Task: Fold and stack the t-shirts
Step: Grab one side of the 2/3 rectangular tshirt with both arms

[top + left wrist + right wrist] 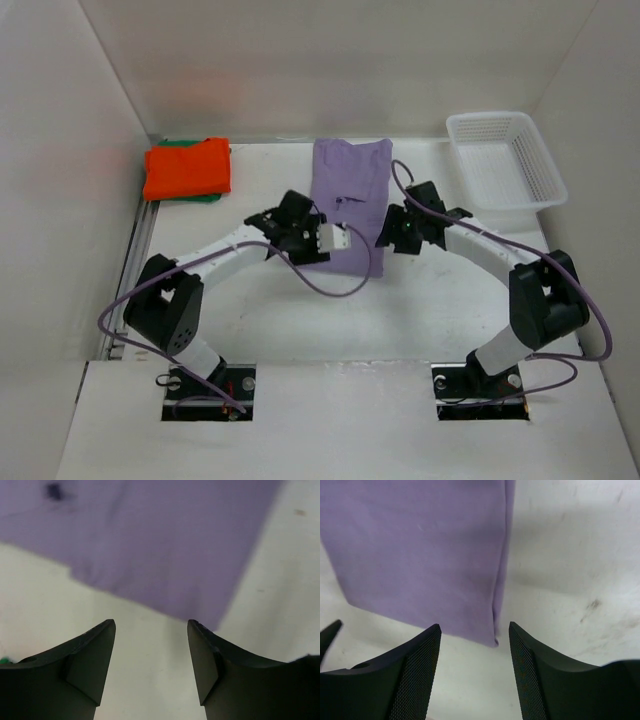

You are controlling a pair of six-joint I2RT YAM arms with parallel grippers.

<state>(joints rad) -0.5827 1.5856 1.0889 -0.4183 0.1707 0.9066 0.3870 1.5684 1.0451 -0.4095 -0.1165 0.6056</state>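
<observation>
I should move my right gripper down and back to the folded t-shirt's near corner on the basket side, where both layers meet.
A pale lavender t-shirt [350,175] lies folded into a long strip at the middle back of the table. Its near end shows in the left wrist view [165,545] and in the right wrist view [420,555]. My left gripper [305,232] [151,625] hovers open just short of that near edge, with bare table between its fingers. My right gripper [400,232] [475,627] is open at the strip's near right corner and holds nothing. At the back left, a folded orange t-shirt [187,168] rests on a green t-shirt [205,197], of which only the edges show.
A white mesh basket [465,170] stands at the back right. White walls close in the table on the left, back and right. Purple cables loop from both arms over the table's middle.
</observation>
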